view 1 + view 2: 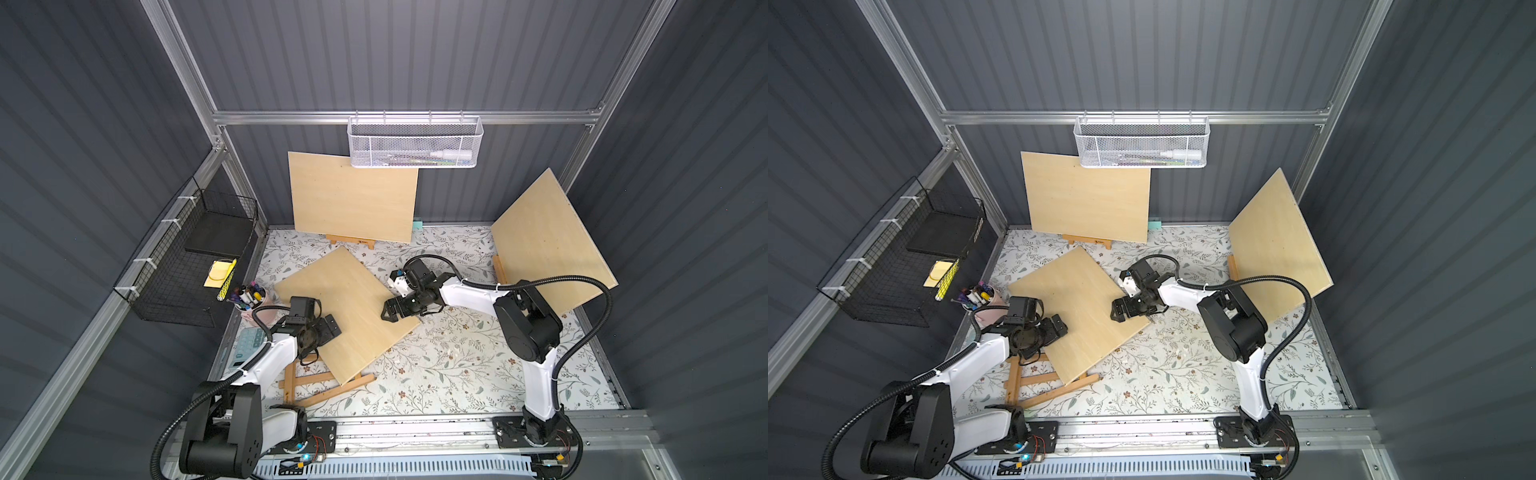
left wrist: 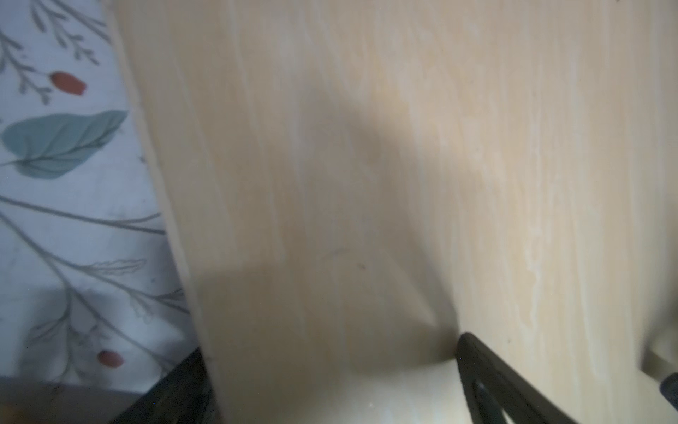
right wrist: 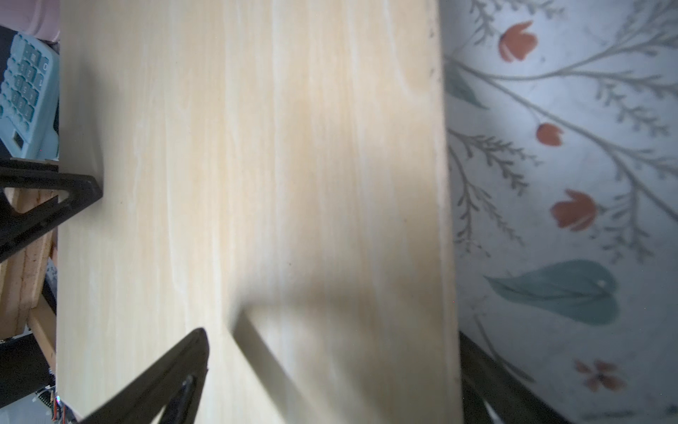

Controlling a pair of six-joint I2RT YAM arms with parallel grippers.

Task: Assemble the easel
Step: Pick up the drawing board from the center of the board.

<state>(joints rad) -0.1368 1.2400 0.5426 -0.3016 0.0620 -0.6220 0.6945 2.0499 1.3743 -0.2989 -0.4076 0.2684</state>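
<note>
I should move my left gripper up next, with its fingers on both sides of the board's edge facing the pen cup (image 2: 194, 311), and close there, because one finger is already off the board.
A bare plywood board (image 1: 353, 299) (image 1: 1079, 303) lies tilted across a wooden easel frame (image 1: 316, 384) (image 1: 1038, 380) that lies flat on the floral table, its legs sticking out at the board's front-left. My left gripper (image 1: 324, 332) (image 2: 330, 345) is open over the board's left edge, one finger above the board (image 2: 367, 147) and one off it. My right gripper (image 1: 390, 311) (image 3: 332, 332) is open over the opposite edge of the board (image 3: 257, 147), straddling it the same way. Neither holds anything.
A second board (image 1: 353, 195) stands on a small easel at the back wall, and another one (image 1: 548, 245) leans at the right. A pen cup (image 1: 253, 301) and teal calculator (image 1: 249, 345) sit left. A black wire basket (image 1: 187, 270) and white mesh basket (image 1: 415, 141) hang on the walls.
</note>
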